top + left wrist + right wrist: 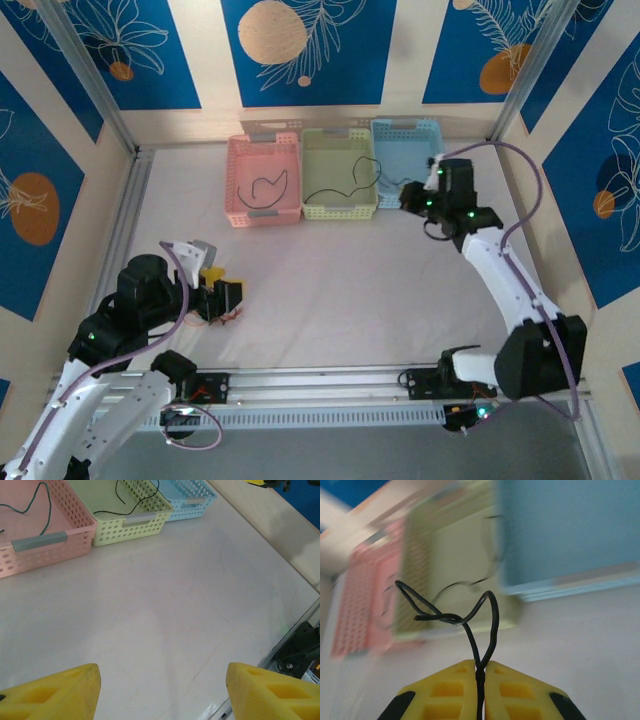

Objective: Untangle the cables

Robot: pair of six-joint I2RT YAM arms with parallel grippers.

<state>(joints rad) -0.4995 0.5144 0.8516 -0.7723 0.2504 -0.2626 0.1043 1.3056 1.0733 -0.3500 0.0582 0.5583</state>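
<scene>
The other baskets hold one each, so the right gripper next needs to move outward over the bottom of the empty blue basket point(404, 156) point(570, 527) and let go of the cable.
My right gripper point(481, 666) is shut on a thin black cable point(470, 615), which rises from between the yellow fingers and folds into a twisted loop. In the top view this gripper point(412, 196) hovers by the near edge of the yellow and blue baskets. A dark green cable point(266, 187) lies in the pink basket point(236, 180), and one more black cable point(345, 182) lies in the yellow basket point(312, 150). My left gripper point(162, 672) is open over bare table, with nothing between its fingers. It point(215, 288) sits at the near left, with thin red strands point(231, 317) on the table beside it.
A blue basket point(405, 135) stands to the right of the yellow one at the back of the table. A metal rail point(320, 385) runs along the near edge between the arm bases. White tabletop point(350, 290) stretches between the two arms.
</scene>
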